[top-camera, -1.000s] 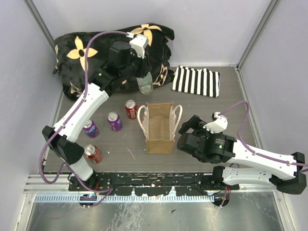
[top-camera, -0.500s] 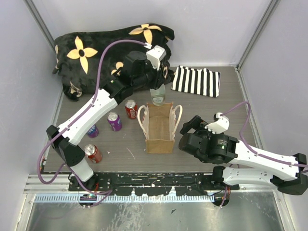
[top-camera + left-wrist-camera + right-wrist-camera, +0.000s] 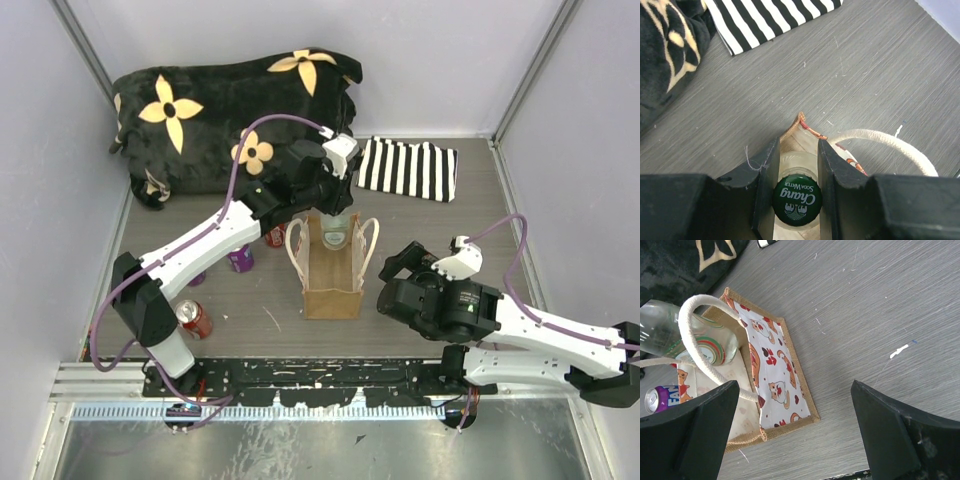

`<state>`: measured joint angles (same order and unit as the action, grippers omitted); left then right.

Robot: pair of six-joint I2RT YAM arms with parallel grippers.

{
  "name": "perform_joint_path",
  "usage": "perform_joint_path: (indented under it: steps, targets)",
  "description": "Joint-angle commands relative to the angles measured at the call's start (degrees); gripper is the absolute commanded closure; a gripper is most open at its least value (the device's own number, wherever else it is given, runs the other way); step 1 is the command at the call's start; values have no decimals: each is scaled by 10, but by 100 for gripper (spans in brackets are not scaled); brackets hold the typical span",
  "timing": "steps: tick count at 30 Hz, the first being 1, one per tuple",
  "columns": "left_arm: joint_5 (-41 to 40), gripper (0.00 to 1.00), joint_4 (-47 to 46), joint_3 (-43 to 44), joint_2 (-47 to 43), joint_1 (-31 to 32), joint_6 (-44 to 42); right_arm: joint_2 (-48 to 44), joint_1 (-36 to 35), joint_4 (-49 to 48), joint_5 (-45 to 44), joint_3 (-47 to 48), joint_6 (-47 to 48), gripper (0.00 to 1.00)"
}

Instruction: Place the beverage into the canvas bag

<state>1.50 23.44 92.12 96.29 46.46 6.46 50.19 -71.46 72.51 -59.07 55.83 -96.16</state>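
Note:
My left gripper is above the bag's far end (image 3: 334,252) (image 3: 796,144), and the bottle's base is already between the handles. Next my left gripper will move down into the bag and release the bottle.
The canvas bag (image 3: 332,268) stands open in the middle of the table, tan with cream handles and a reddish print on its pale side (image 3: 774,382). My left gripper (image 3: 335,205) is shut on a clear glass soda-water bottle (image 3: 335,232) with a green cap (image 3: 796,199), holding it upright over the far end of the bag's mouth. The bottle's body shows in the right wrist view (image 3: 687,335) at the bag's rim. My right gripper (image 3: 795,430) is open and empty, just right of the bag.
A black flowered blanket (image 3: 220,110) lies at the back left. A black-and-white striped cloth (image 3: 408,168) lies at the back right. Several cans stand left of the bag: a red one (image 3: 193,318), a purple one (image 3: 240,259), and others partly hidden under the left arm.
My left gripper has carried the bottle from over the blanket's edge rightward and toward me, to above the bag's far end. The right arm has barely shifted.

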Motion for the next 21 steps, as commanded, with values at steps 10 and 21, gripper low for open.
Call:
perform_joint_path:
  steps: [10,21]
  targets:
    - [-4,100,-195,-48,18,7,23,11,-2,15,-6,18,-6,0]
    - [-21,100,-269,-103,41,7,8,39,-2,25,-5,39,-5,0]
